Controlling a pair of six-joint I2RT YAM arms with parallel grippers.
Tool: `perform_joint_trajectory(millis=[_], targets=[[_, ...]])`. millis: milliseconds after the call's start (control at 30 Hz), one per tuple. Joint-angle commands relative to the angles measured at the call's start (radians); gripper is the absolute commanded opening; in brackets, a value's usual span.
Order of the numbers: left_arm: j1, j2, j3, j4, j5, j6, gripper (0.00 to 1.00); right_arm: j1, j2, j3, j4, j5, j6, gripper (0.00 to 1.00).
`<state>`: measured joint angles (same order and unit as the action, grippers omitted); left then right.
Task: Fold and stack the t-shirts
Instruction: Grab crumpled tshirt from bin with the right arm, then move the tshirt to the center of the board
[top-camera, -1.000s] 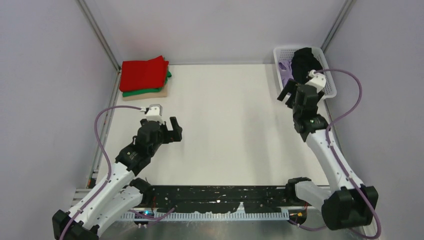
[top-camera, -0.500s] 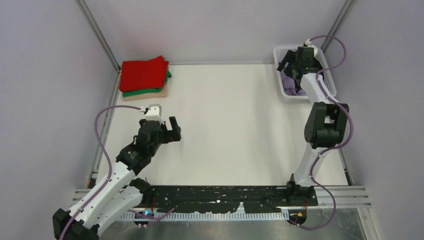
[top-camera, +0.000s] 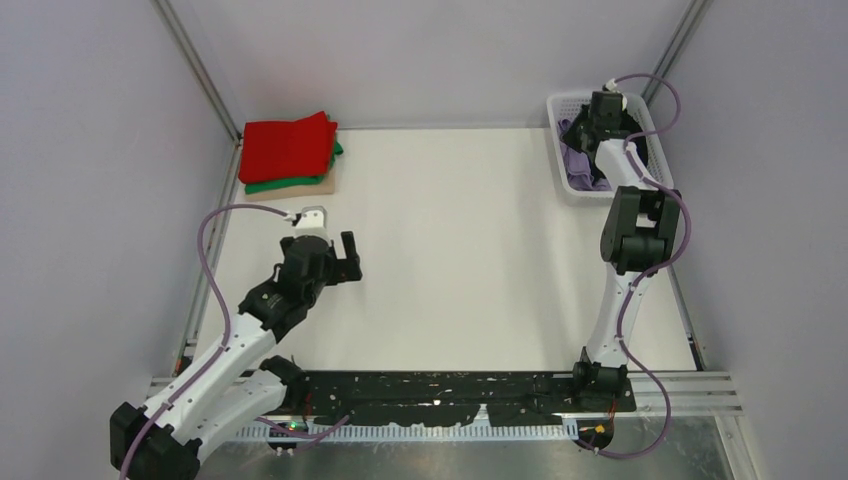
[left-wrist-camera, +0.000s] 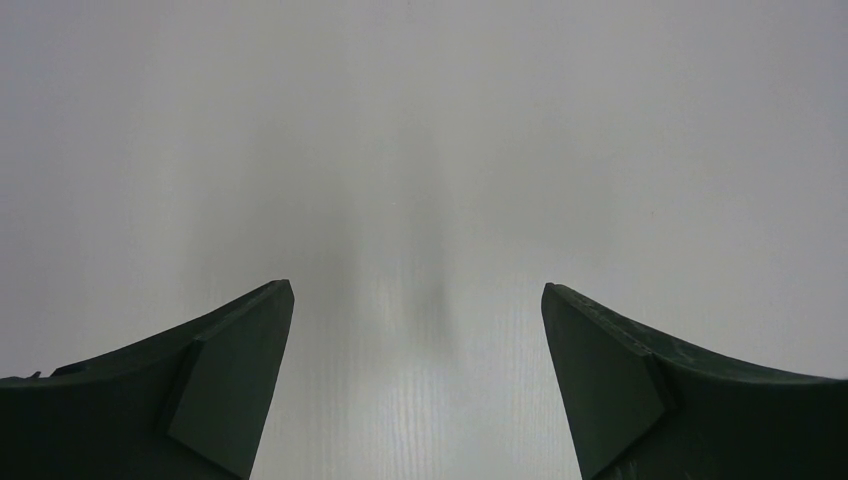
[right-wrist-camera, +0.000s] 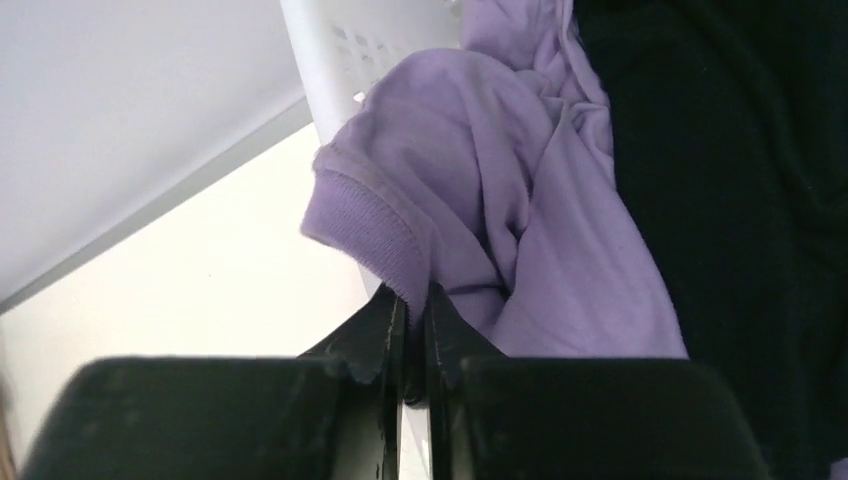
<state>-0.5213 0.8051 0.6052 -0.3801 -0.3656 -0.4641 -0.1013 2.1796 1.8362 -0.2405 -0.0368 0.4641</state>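
Observation:
Bare tabletop is back from my right gripper. My right gripper needs to lift out of the basket (top-camera: 662, 172), then move back and down to release the lavender t-shirt.
A lavender t-shirt (right-wrist-camera: 520, 190) lies bunched in the white lattice basket (top-camera: 662, 172) at the back right, with a black t-shirt (right-wrist-camera: 730, 200) beside it. My right gripper (right-wrist-camera: 415, 300) reaches into the basket and is shut on the lavender shirt's ribbed edge. From above, the right gripper (top-camera: 598, 118) covers part of the basket, and lavender cloth (top-camera: 578, 166) shows beside it. Folded t-shirts are stacked at the back left: red (top-camera: 288, 147) on top, green (top-camera: 290, 183) under it, beige (top-camera: 288, 192) at the bottom. My left gripper (top-camera: 346, 259) hangs open over bare table with nothing between its fingers (left-wrist-camera: 240, 370).
The basket's white wall (right-wrist-camera: 345, 50) stands close to the right gripper. Grey enclosure walls and metal posts (top-camera: 200, 70) ring the white table (top-camera: 450, 240). The arm bases sit on a black rail (top-camera: 440, 395) at the near edge.
My right arm has stretched from in front of the basket into it, and its jaws have closed on the lavender shirt. The left arm has barely shifted.

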Motion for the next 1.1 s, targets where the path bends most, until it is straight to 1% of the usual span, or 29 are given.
perform_joint_trajectory(millis=[0, 133, 267, 333, 467, 567, 600, 700, 800, 867, 933, 1067], targets=[[0.0, 0.009, 0.061, -0.001, -0.025, 0.003, 0.99, -0.006, -0.041, 0.015, 0.084, 0.004, 0.009, 0.06], [0.0, -0.004, 0.063, -0.009, -0.025, -0.001, 1.0, -0.018, -0.134, -0.009, 0.126, 0.009, -0.008, 0.05], [0.0, -0.038, 0.051, -0.008, -0.02, -0.012, 1.0, -0.022, -0.277, -0.041, 0.168, 0.016, -0.072, 0.05], [0.0, -0.058, 0.044, -0.007, -0.014, -0.017, 1.0, -0.023, -0.348, -0.041, 0.172, -0.005, -0.098, 0.05], [0.001, -0.1, 0.023, -0.004, -0.002, -0.03, 1.0, -0.023, -0.503, -0.04, 0.184, -0.099, -0.114, 0.05], [0.0, -0.127, 0.006, 0.007, 0.009, -0.038, 1.0, -0.023, -0.577, -0.04, 0.191, -0.217, -0.093, 0.05], [0.0, -0.135, 0.001, 0.009, 0.011, -0.041, 1.0, -0.023, -0.61, -0.041, 0.193, -0.271, -0.075, 0.05], [0.0, -0.155, -0.007, 0.008, 0.014, -0.045, 0.99, -0.022, -0.673, -0.039, 0.221, -0.366, -0.014, 0.05], [0.001, -0.174, -0.008, -0.003, 0.01, -0.044, 1.0, -0.018, -0.719, -0.012, 0.252, -0.516, 0.107, 0.05], [0.0, -0.186, -0.015, -0.006, 0.008, -0.046, 1.0, 0.002, -0.739, 0.021, 0.279, -0.58, 0.156, 0.05], [0.001, -0.2, -0.022, -0.007, 0.007, -0.05, 1.0, 0.046, -0.756, 0.045, 0.26, -0.609, 0.157, 0.05], [0.0, -0.228, -0.028, -0.03, -0.013, -0.05, 0.99, 0.193, -0.784, 0.145, 0.144, -0.59, 0.073, 0.05]])
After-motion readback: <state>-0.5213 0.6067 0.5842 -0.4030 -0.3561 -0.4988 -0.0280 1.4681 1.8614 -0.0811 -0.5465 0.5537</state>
